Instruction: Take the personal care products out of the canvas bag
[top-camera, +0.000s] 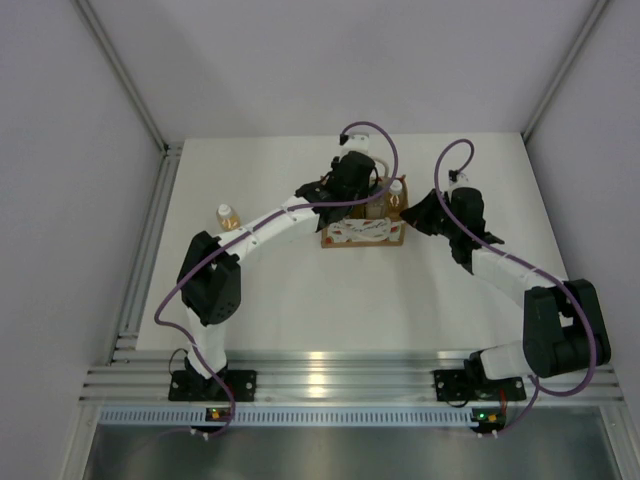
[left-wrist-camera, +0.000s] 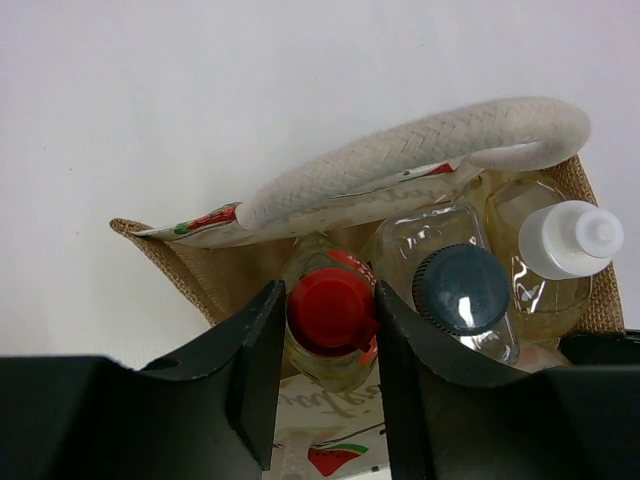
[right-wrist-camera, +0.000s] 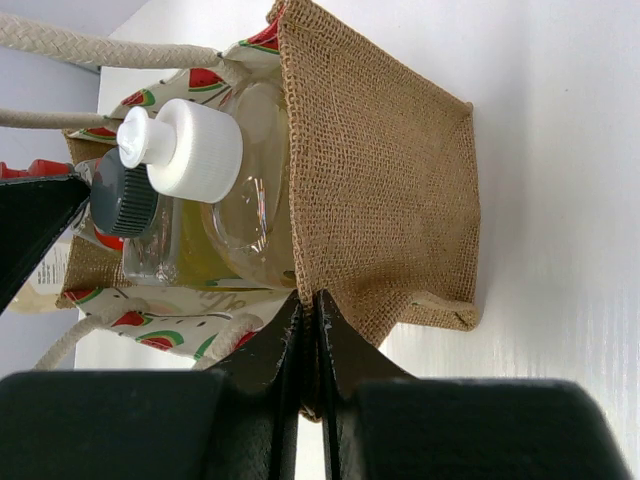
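Observation:
My left gripper should next go up out of the bag (top-camera: 362, 232), then down beside the lone amber bottle to let go of the yellow bottle, because the tabletop is bare there.
The canvas bag (top-camera: 362, 232) stands mid-table, brown burlap (right-wrist-camera: 380, 200) with a white printed panel. Inside it stand a yellow bottle with a red cap (left-wrist-camera: 330, 308), a clear bottle with a dark grey-blue cap (left-wrist-camera: 462, 288) and an amber bottle with a white cap (left-wrist-camera: 570, 240). My left gripper (left-wrist-camera: 326, 300) reaches down into the bag, its jaws pressed on both sides of the red cap. At the bag's right side my right gripper (right-wrist-camera: 310, 297) is shut on the edge of the burlap side wall. Another amber bottle (top-camera: 228, 216) stands on the table left of the bag.
A pale rope handle (left-wrist-camera: 420, 160) arches over the bottles just beyond the left gripper. The white table (top-camera: 300, 290) is walled by grey panels on the left, back and right. An aluminium rail (top-camera: 340, 375) runs along the near edge by the arm bases.

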